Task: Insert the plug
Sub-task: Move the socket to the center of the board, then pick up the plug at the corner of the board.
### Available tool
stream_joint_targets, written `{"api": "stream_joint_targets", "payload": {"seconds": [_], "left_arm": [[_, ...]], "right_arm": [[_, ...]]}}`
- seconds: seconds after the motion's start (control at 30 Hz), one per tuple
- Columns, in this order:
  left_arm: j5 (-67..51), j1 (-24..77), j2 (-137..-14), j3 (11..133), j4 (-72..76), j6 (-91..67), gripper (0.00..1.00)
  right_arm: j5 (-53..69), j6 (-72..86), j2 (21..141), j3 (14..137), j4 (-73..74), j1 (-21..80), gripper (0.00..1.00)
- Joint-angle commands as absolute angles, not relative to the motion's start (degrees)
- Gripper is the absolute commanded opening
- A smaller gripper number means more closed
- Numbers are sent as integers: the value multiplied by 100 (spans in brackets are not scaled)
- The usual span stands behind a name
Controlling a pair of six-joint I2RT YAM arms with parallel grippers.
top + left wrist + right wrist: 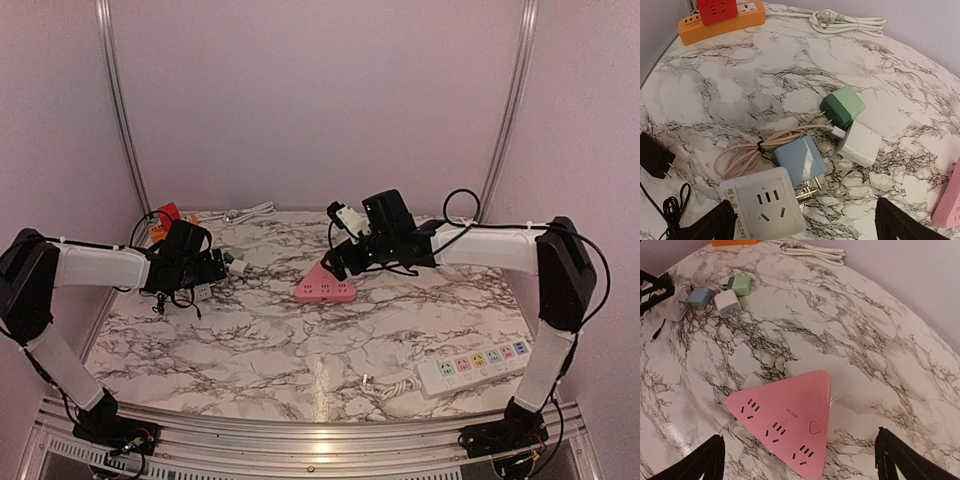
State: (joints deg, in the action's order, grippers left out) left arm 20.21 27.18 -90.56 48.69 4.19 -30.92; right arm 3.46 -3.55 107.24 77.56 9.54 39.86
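I will next move my left gripper down, shift it left in its wrist view and turn it square onto the white cube socket (pixel 203 292) (pixel 762 202), because the socket sits skewed nearer one finger.
Several plugs lie bunched on the marble in the left wrist view: a blue plug (pixel 799 158) with bare prongs, a green plug (pixel 842 106) and a white charger (pixel 860 143). A white cube socket (pixel 762 202) sits against the blue plug. My left gripper (pixel 805 226) hovers over them, open and holding nothing. A pink triangular socket (pixel 785 422) lies flat with its slots facing up. My right gripper (pixel 799 462) stands open above its near edge, one dark finger either side. From above, the left gripper (pixel 222 264) is at the left and the right gripper (pixel 336 262) is over the pink socket (pixel 325 289).
An orange power strip (pixel 720 24) with a red block (pixel 716 8) on it and a coiled white cable (pixel 846 21) lie at the back. A pink bundled cord (pixel 747 150) and a black adapter (pixel 655 156) are left of the plugs. A white power strip (pixel 475 365) sits front right.
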Motion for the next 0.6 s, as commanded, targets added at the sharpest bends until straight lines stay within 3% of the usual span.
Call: {"api": "stream_joint_targets", "payload": {"seconds": [0.0,0.57], "left_arm": [[2466,2669,-9437,5384,-485,-3593,99],[2487,2463,-9588,5376,-773,-3963,99]], "right_arm": [[93,-119,9983,7118,538,4278,98],[-63,647,8649,5580,-182,4437,98]]}}
